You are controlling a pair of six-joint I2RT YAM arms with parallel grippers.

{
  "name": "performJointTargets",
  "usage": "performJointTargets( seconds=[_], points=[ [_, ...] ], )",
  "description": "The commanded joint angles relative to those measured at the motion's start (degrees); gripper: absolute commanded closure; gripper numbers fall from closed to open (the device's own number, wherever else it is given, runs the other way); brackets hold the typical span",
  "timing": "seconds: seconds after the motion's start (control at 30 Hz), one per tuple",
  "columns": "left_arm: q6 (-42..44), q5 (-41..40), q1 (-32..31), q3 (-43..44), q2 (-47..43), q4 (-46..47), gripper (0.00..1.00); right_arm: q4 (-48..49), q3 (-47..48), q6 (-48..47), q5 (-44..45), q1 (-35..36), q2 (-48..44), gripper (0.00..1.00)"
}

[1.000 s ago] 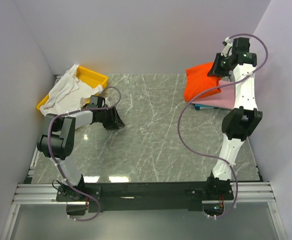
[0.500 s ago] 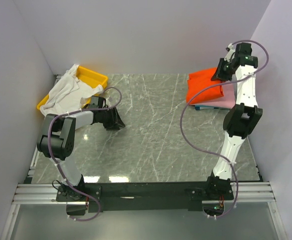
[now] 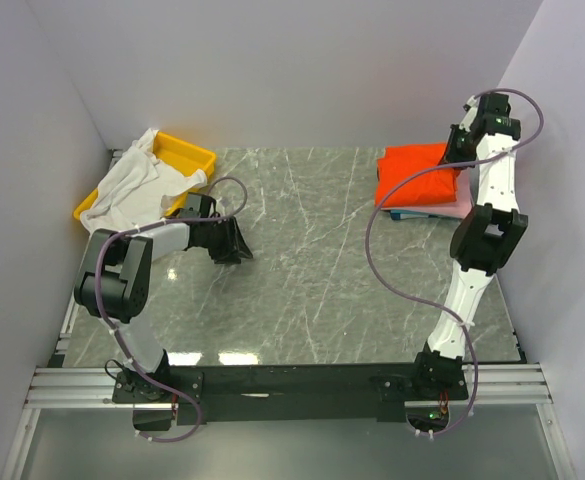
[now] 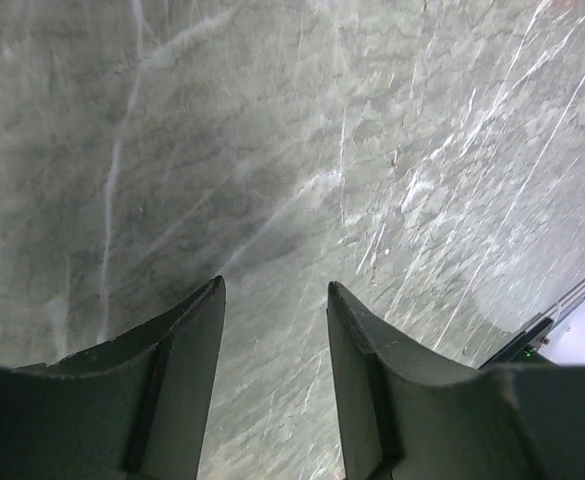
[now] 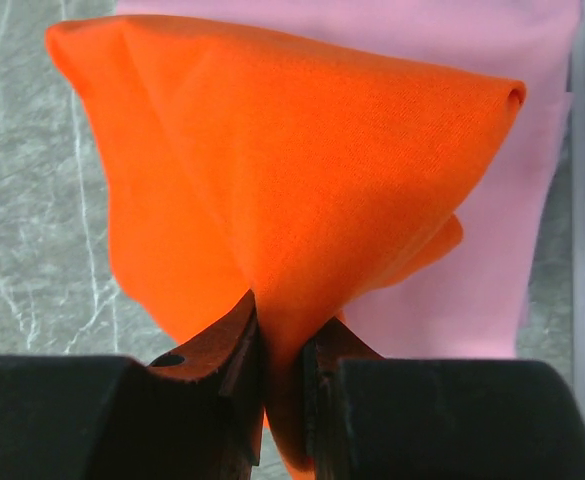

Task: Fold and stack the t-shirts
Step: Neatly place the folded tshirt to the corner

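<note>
The right gripper pulls the orange shirt's edge over the uncovered pink cloth (image 3: pixel 464 192) (image 5: pixel 487 255) toward the side next. Then it opens.
A bright orange-red t-shirt (image 3: pixel 412 176) lies folded at the back right on top of a pale pink t-shirt (image 3: pixel 450 211), with a thin dark blue edge (image 3: pixel 400 213) under both. My right gripper (image 3: pixel 452 150) is shut on the orange shirt's far right edge; in the right wrist view the orange cloth (image 5: pixel 302 190) is pinched between the fingers (image 5: pixel 234 345), the pink shirt (image 5: pixel 472 270) beneath. A white t-shirt (image 3: pixel 132 185) drapes crumpled over the yellow tray. My left gripper (image 3: pixel 234 246) hovers low over bare table, open and empty (image 4: pixel 276 300).
The yellow tray (image 3: pixel 187 152) stands at the back left against the wall. White walls close in the table on the left, back and right. The marble tabletop (image 3: pixel 302 260) stretches between the two arms.
My right gripper has carried the orange shirt's edge down, to the right and slightly to the front, spreading the shirt flatter over the pink one. The left arm has not moved.
</note>
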Motion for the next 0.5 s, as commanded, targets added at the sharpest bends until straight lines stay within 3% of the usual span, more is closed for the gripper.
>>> performJointTargets(
  seconds=[0.0,0.43,0.47],
  points=[
    [-0.2,-1.0,-0.8,0.5,-2.6,-1.1,0.49,3.1,2.2,-1.6,3.3,-1.4,-0.1,1.00],
    [-0.7,-2.1,-2.2,0.9,-5.0,-1.8,0.49,4.4,1.5,-2.3,9.9,-2.7,1.7,1.00],
    [-0.7,-2.1,-2.3,0.9,-5.2,-1.9,0.48,4.8,1.4,-1.8,10.6,-2.7,1.6,0.92]
  ],
)
